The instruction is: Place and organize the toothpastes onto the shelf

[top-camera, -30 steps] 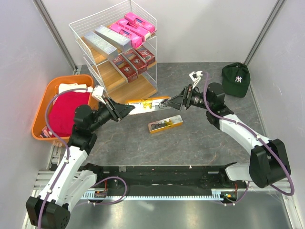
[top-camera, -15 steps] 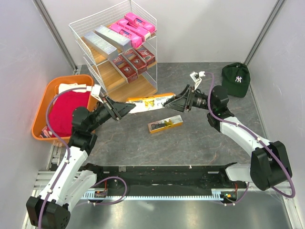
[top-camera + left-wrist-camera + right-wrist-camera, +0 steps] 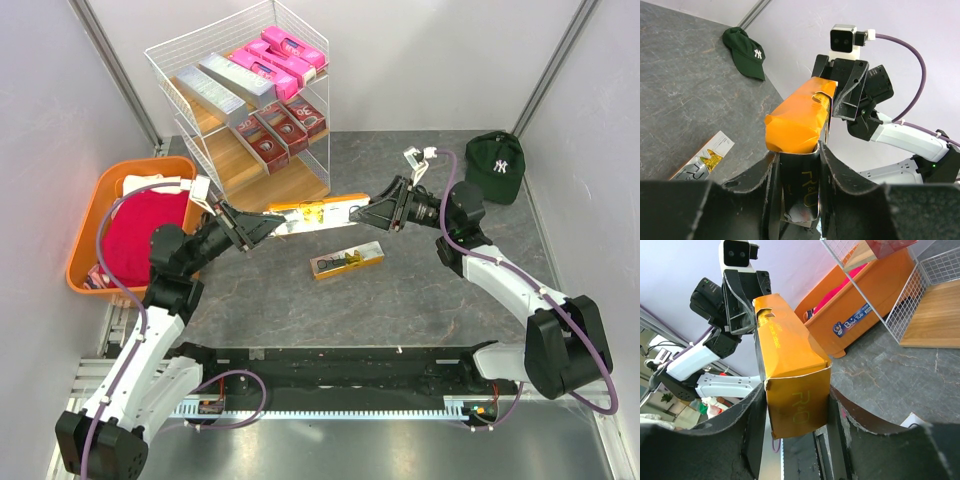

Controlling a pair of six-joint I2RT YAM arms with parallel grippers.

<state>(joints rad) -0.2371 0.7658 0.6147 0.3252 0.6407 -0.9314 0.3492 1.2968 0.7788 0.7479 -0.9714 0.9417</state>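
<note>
My right gripper should next turn the gold box, lower it onto the shelf's bare bottom board (image 3: 299,184) (image 3: 940,316) and release it. The board is below my right gripper, left in the top view.
A gold toothpaste box (image 3: 310,214) hangs lengthwise above the table, held at both ends. My left gripper (image 3: 268,227) is shut on its left end (image 3: 797,117), and my right gripper (image 3: 362,212) is shut on its right end (image 3: 785,350), with a finger pressed against each side. A second gold box (image 3: 346,262) lies flat on the table just below. The shelf (image 3: 260,170) stands at the back left with pink toothpastes (image 3: 275,58) and silver toothpastes (image 3: 215,85) on the top board and dark red toothpastes (image 3: 280,125) on the middle one. Its bottom board is bare.
An orange basket (image 3: 90,225) with red and white cloths sits left of the shelf, close behind my left arm. A dark green cap (image 3: 494,165) lies at the back right.
My right gripper has gone from wide open around the box's free end to shut on it. The box and left gripper have risen a little.
</note>
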